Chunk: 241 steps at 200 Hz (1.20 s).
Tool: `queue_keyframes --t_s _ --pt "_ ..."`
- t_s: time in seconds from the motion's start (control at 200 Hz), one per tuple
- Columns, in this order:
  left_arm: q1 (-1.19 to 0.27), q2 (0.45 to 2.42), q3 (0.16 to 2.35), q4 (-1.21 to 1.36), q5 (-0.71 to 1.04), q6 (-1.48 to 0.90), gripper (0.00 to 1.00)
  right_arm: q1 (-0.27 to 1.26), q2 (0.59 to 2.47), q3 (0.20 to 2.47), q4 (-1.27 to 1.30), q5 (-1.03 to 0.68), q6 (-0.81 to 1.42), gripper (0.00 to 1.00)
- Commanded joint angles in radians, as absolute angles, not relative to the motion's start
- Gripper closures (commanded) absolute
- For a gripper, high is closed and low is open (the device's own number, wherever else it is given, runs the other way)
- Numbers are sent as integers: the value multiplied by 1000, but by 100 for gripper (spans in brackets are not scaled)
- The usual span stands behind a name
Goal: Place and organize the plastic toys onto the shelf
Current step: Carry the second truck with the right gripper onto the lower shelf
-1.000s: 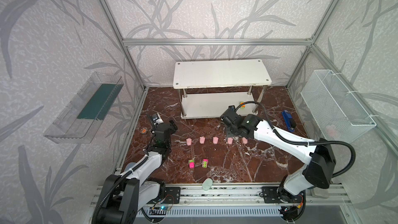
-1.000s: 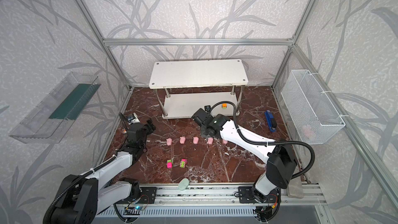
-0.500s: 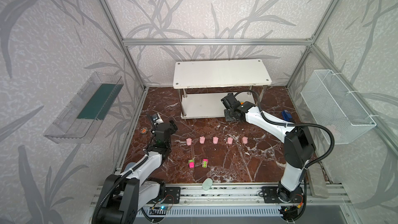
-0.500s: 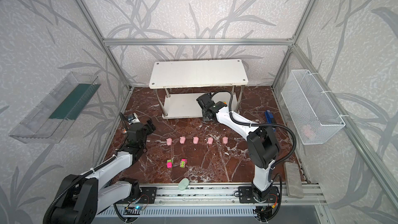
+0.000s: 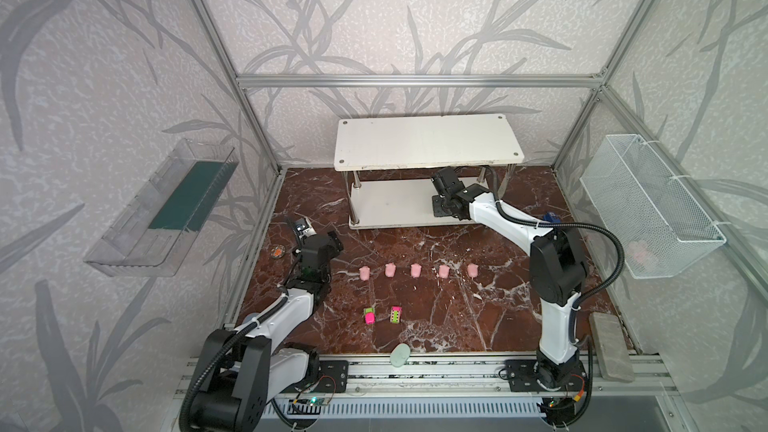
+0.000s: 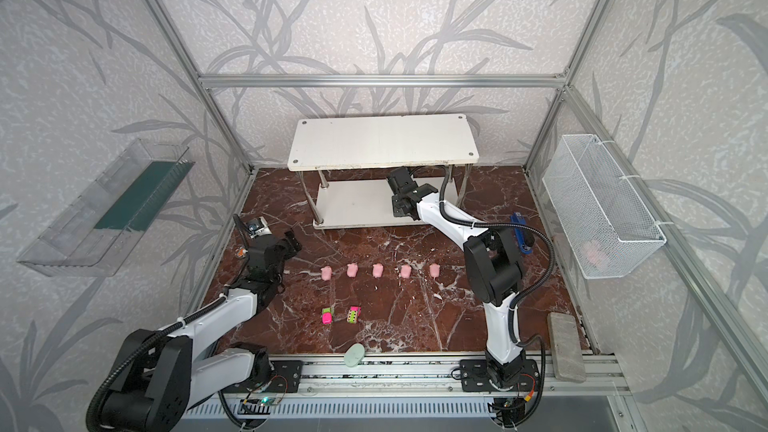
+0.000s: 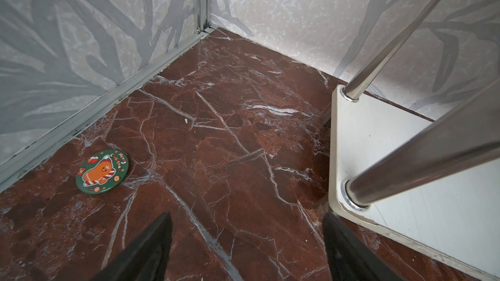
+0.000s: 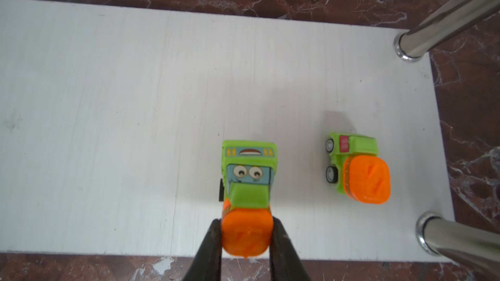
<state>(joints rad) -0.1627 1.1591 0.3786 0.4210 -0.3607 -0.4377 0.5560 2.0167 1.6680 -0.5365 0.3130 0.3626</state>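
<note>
The right gripper should next lower toward the bare board beside the other car and let go of the orange rear, as the held car is still above that board.
The white two-tier shelf (image 5: 428,141) stands at the back. My right gripper (image 8: 246,235) is shut on the orange rear of a green-and-orange toy car (image 8: 247,185), which it holds just over the lower board (image 8: 108,104). Another green-and-orange car (image 8: 357,168) stands on its wheels on that board, near the right posts. Several pink pigs stand in a short row in the middle of the floor. Two pink-and-green cars (image 5: 369,316) (image 5: 395,314) sit in front of them. My left gripper (image 7: 246,239) is open and empty by the shelf's left front corner.
A round green Christmas badge (image 7: 102,171) lies by the left wall. A mint oval object (image 5: 400,355) sits at the front edge, a grey block (image 5: 611,347) at the front right, and a blue object (image 5: 550,216) behind my right arm. On the side walls hang a wire basket (image 5: 648,209) and a clear tray (image 5: 166,209).
My right gripper has moved from just in front of the shelf to over its lower board, and that arm's elbow has swung back. The left arm has not moved.
</note>
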Motion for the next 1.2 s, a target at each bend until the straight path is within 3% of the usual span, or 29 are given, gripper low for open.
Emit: queue_keyframes --t_s 0.0,0.795,1.2 --pt "-160 1171 412 423 -372 -446 15 542 2041 1703 -555 298 344 78" --pt "-160 1204 409 442 -361 -457 15 530 2085 1713 -568 308 337 75" --pt "-160 1203 395 451 -361 -465 15 529 2069 1707 -564 314 347 64"
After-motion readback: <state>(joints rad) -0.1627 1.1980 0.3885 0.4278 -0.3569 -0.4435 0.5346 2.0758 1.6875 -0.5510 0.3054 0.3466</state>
